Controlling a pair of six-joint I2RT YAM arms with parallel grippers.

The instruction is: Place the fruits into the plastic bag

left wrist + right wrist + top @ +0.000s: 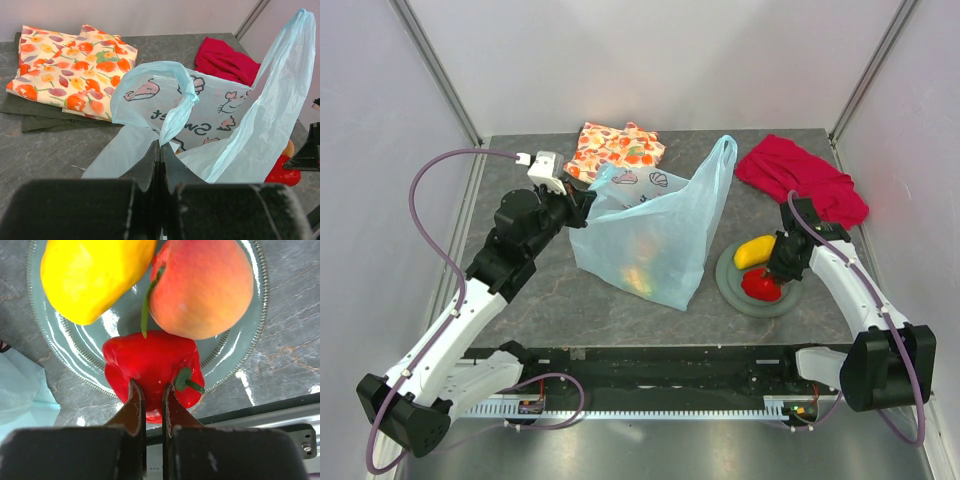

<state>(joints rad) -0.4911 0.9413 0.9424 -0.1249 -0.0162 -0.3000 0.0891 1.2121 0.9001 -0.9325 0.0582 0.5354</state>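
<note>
I will raise my right gripper, cross to the bag's held-open mouth (646,194) on its left in the top view, and lower inside to release the pepper.
The light-blue plastic bag (650,230) stands mid-table with its mouth held up. My left gripper (588,195) is shut on its near handle (175,107), pinched at the fingertips (160,145). Blurred orange and yellow fruit (638,272) shows through the bag wall. The grey-green plate (732,285) holds a yellow mango (753,250), an orange peach (200,285) and the red pepper (150,360). My right gripper (154,390) is down on the pepper, its jaws closed narrowly on a ridge of it beside the green stem. The pepper rests on the plate.
An orange floral cloth (615,148) on a dark green cloth (30,115) lies at the back left. A red cloth (800,178) lies at the back right. The table's front edge rail (280,410) is just in front of the plate.
</note>
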